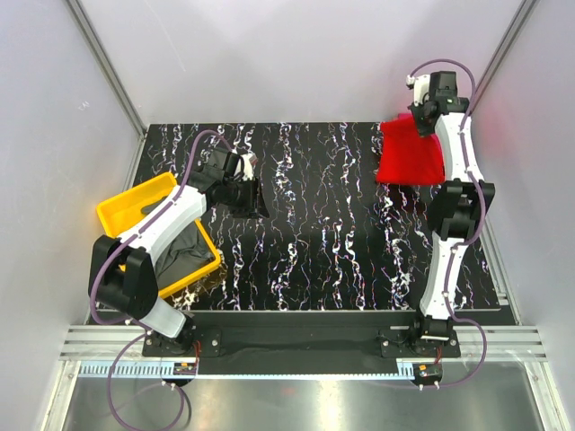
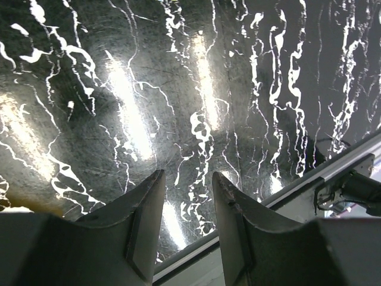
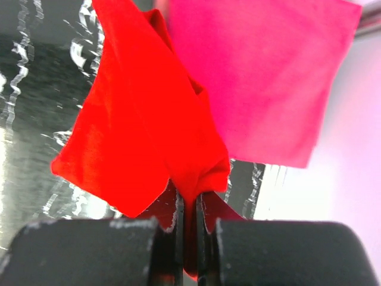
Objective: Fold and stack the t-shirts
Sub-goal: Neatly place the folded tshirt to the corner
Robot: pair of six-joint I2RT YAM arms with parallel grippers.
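Observation:
Next, my right gripper carries the red fold outward, then down over the magenta-pink t-shirt's far corner point(image 3: 350, 13) by the bar and releases, since that corner's uncovered.
My right gripper point(image 3: 189, 199) is shut on a bunched fold of the bright red t-shirt point(image 3: 143, 119). The shirt hangs from it above the table's far right corner point(image 1: 411, 160). A flat magenta-pink t-shirt point(image 3: 268, 77) lies on the table just behind the red one. My left gripper point(image 2: 187, 185) is open with nothing between its fingers. It hovers over the bare black marbled table at the left point(image 1: 248, 196). A dark grey t-shirt point(image 1: 184, 253) lies crumpled in the yellow tray point(image 1: 117, 211), under the left forearm.
The yellow tray sits at the table's left edge. White walls with metal rails close in the left, back and right sides. The table's metal edge rail point(image 2: 333, 173) shows close to the left gripper.

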